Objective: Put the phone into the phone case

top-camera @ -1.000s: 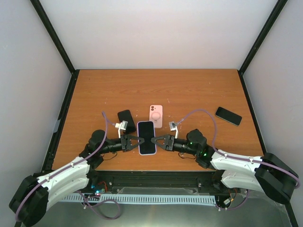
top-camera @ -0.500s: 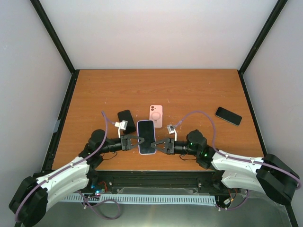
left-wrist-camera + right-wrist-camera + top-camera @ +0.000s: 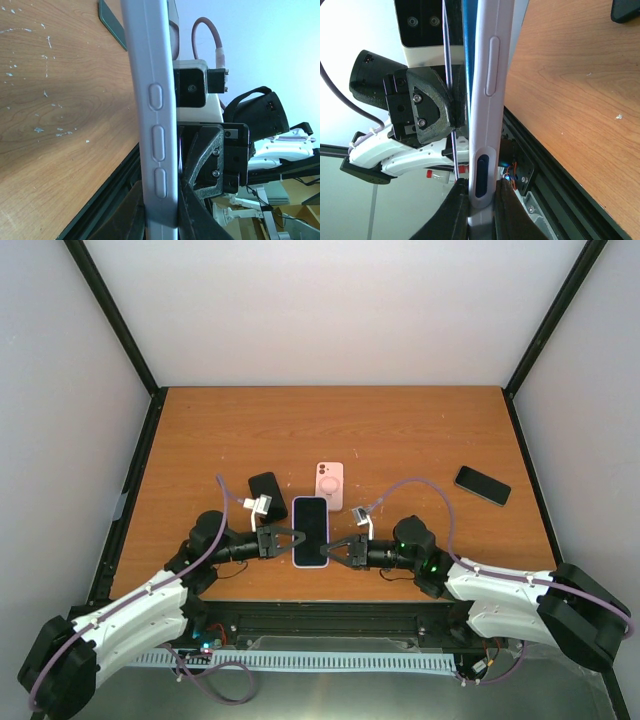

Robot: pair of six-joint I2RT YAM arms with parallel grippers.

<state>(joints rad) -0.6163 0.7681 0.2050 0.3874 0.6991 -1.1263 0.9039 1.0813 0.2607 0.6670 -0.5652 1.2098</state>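
The lavender case will come down from my left gripper onto the bare table near the table's front edge (image 3: pixel 297 576) and be released there only after my right gripper presses the phone in, since the phone's blue edge still sticks out of the case.
A phone with a dark screen sits in a lavender case (image 3: pixel 310 531), held flat just above the table near its front edge. My left gripper (image 3: pixel 291 538) is shut on the case's left edge. In the left wrist view the lavender case (image 3: pixel 152 100) with its side buttons stands between my left gripper's (image 3: pixel 161 200) fingers. My right gripper (image 3: pixel 333 544) is shut on the right edge. In the right wrist view the case (image 3: pixel 490 85) is pinched by my right gripper (image 3: pixel 481 192), and a thin blue phone edge (image 3: pixel 466 50) shows beside it.
A pink phone case (image 3: pixel 330 485) lies face down just behind the held phone. A black phone (image 3: pixel 267 495) lies to its left, behind my left gripper. Another black phone (image 3: pixel 482 485) lies at the right. The table's front edge and black rail run below the grippers.
My right gripper has moved a little toward the front and closed on the case's right edge. The held phone and my left gripper have barely shifted.
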